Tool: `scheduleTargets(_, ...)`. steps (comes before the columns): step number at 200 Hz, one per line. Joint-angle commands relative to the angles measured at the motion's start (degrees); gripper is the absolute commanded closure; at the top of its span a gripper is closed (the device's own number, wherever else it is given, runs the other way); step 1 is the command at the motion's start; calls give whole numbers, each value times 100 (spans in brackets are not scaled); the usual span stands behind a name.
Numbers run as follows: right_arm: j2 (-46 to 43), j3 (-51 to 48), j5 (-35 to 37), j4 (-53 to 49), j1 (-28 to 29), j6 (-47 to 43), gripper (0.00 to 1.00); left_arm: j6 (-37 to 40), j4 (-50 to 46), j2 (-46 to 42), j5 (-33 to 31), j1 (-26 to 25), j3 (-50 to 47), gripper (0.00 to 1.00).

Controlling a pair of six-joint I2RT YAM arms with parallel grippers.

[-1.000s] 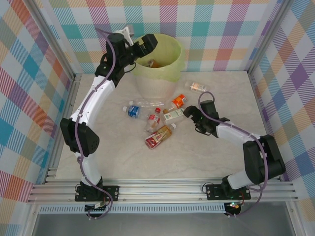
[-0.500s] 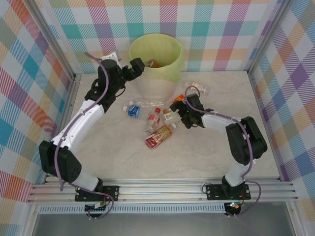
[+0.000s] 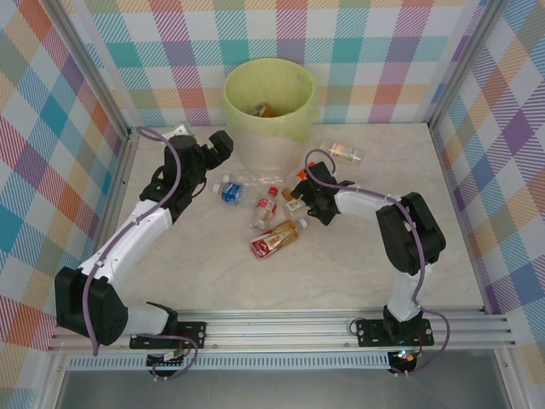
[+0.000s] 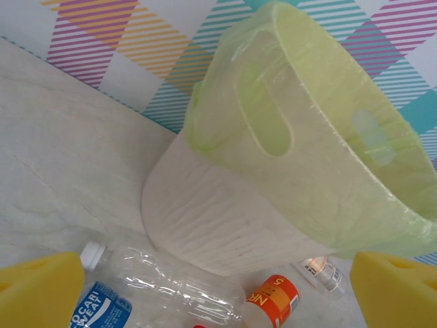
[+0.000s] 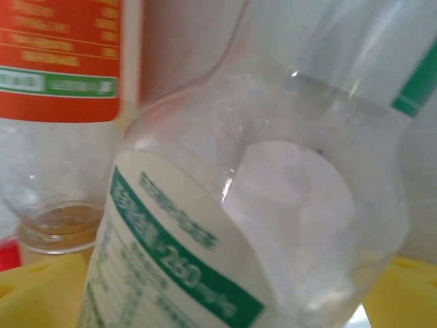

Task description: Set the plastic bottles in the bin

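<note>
I will next draw my right gripper slightly back toward the base and close its fingers around the label of the white-green bottle, which already sits slanted between them.
The bin (image 3: 300, 119), a cream tub lined with a yellow-green bag, stands at the back with a bottle (image 3: 264, 109) inside it. Several plastic bottles lie in front of it: blue-labelled (image 3: 230, 192), clear (image 3: 255, 179), red-labelled (image 3: 266, 207), a larger orange-red one (image 3: 277, 239), white-green (image 3: 292, 201) and orange-labelled (image 3: 308, 175). My left gripper (image 3: 223, 143) hangs open left of the bin, above the blue-labelled bottle (image 4: 102, 311) and the clear bottle (image 4: 171, 280). My right gripper (image 3: 303, 194) is open, with the white-green bottle (image 5: 205, 260) between its yellow fingers (image 5: 41, 287).
One more bottle (image 3: 344, 152) lies alone to the right of the bin. The orange-labelled bottle (image 5: 61, 55) lies right behind the white-green one. Checked walls and aluminium posts close the table on three sides. Bare tabletop (image 3: 341, 273) stretches in front of the bottles.
My left arm has come down from the bin's rim to hang well above the table left of the bin. My right gripper has slid left until the white-green bottle lies between its fingers.
</note>
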Motion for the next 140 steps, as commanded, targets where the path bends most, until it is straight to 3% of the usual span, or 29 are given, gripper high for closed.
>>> scheduleTargets(1, -183, -109, 411, -483, 17, -433, 1, -75, -45, -251, -212, 85, -115, 0)
scheduleTargets(45, -580, -553, 540, -434, -84, -939, 9, -196, -98, -253, -298, 147, -280, 0)
scheduleTargets(91, -294, -144, 449, -919, -84, -1309, 3, -417, -179, -194, -283, 206, -482, 0)
scheduleTargets(140, -352, -267, 541, -682, -84, -1499, 25, -433, -304, -237, -309, 285, -598, 0)
